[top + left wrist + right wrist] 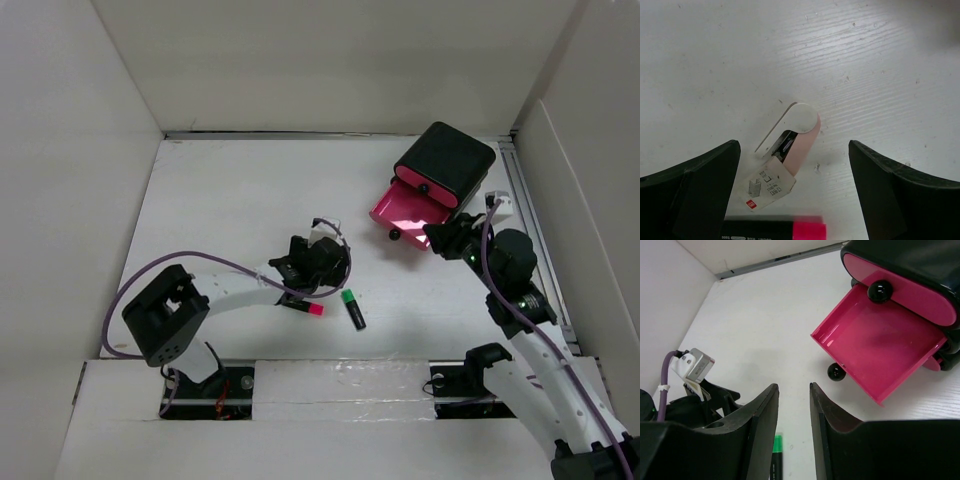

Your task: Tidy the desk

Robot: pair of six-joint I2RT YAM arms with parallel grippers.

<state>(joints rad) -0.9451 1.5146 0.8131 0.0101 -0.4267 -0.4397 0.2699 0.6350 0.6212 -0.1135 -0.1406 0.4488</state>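
Note:
My left gripper will first move down toward the pale pink stapler's body, just past the staple packet (767, 187).
The white desk (220, 200) carries a pale pink stapler (792, 132) with a paper staple packet (767, 187) at its near end. My left gripper (794, 146) hangs over it, open wide, with a finger on either side and not touching it. A black highlighter with a pink cap (807, 231) lies just below the stapler, seen from above as the pink-capped highlighter (306, 307). A green-capped highlighter (353, 308) lies to its right. My right gripper (791, 390) hovers near the open pink drawer (880, 350), jaws partly apart with nothing between them.
A black box (447, 160) with pink drawers stands at the back right; its lower drawer (408, 212) is pulled out and shows nothing inside. White panel walls surround the desk, and a metal rail (538, 240) runs along the right edge.

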